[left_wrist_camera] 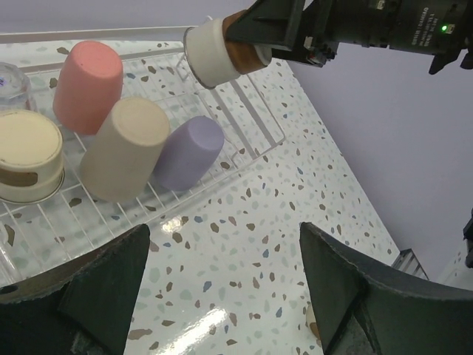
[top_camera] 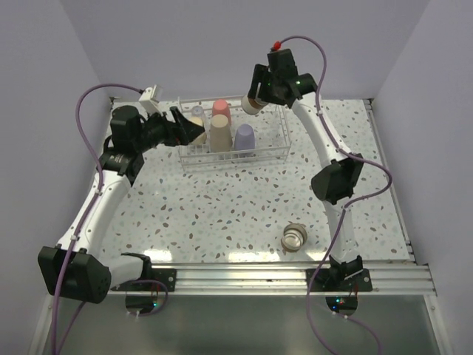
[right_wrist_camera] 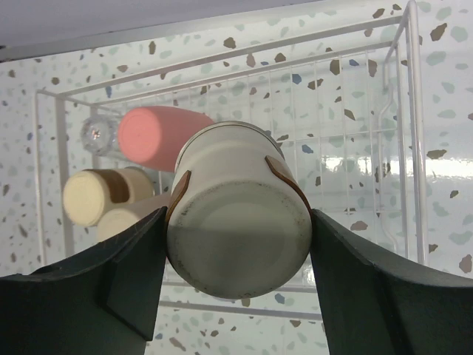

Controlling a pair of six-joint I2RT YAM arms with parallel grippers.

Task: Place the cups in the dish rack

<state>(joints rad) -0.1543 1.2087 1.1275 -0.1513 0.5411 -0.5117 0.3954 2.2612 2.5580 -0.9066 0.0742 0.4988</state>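
My right gripper will bring the tan-based cup down onto the rack's bare wires between lavender cup and end bar to release it, since that spot stands empty.
The white wire dish rack [top_camera: 270, 157] stands at the back middle. In it, upside down, are a coral-red cup [top_camera: 221, 110], a beige cup [top_camera: 220, 135], a lavender cup [top_camera: 244, 136], a tan-based steel cup [top_camera: 196, 123] and a tiny clear cup [top_camera: 197, 111]. My right gripper [top_camera: 256, 102] is shut on another tan-based cup [right_wrist_camera: 238, 214], base toward the camera, held above the rack's right part. One steel cup [top_camera: 294, 237] sits mouth up on the table at the near right. My left gripper [top_camera: 183, 127] is open and empty at the rack's left side.
The left wrist view shows the coral-red [left_wrist_camera: 87, 85], beige [left_wrist_camera: 124, 146] and lavender [left_wrist_camera: 188, 151] cups in a row, with the held cup [left_wrist_camera: 218, 53] above the rack's bare right half [left_wrist_camera: 251, 111]. Pale lavender walls close in the table at the back and sides.
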